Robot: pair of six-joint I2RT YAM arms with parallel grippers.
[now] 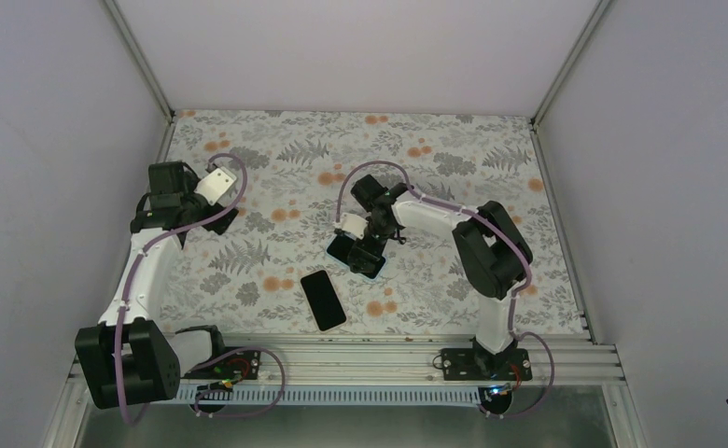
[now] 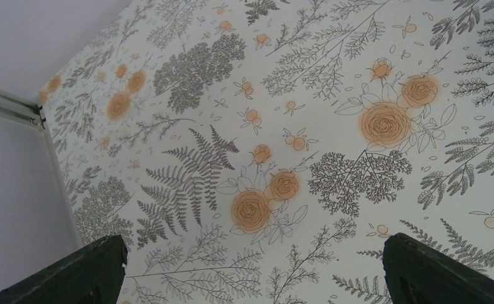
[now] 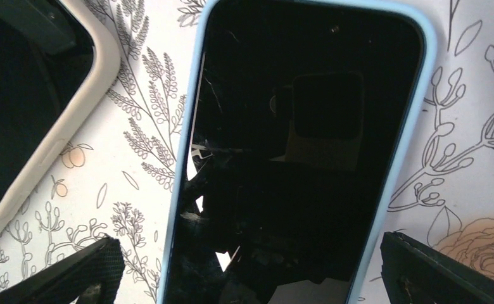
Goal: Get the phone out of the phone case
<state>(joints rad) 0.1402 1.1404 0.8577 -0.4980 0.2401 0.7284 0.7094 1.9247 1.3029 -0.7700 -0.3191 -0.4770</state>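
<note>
Next, my right gripper will lower astride the case and close on both long edges, since they lie between my open fingers, still clear of them.
A phone with a dark screen in a light blue case (image 3: 295, 158) lies flat on the floral cloth; it also shows in the top view (image 1: 355, 256), mostly under my right wrist. My right gripper (image 3: 251, 278) is open just above it, one finger on each side of the case's long edges, not touching it. The right gripper (image 1: 366, 245) sits mid-table in the top view. My left gripper (image 2: 251, 278) is open and empty over bare cloth, at the far left in the top view (image 1: 222, 198).
A second dark slab with a cream rim (image 3: 48, 107) lies close to the left of the blue case; in the top view it is the black phone (image 1: 323, 299) nearer the front rail (image 1: 388, 350). White walls enclose the table.
</note>
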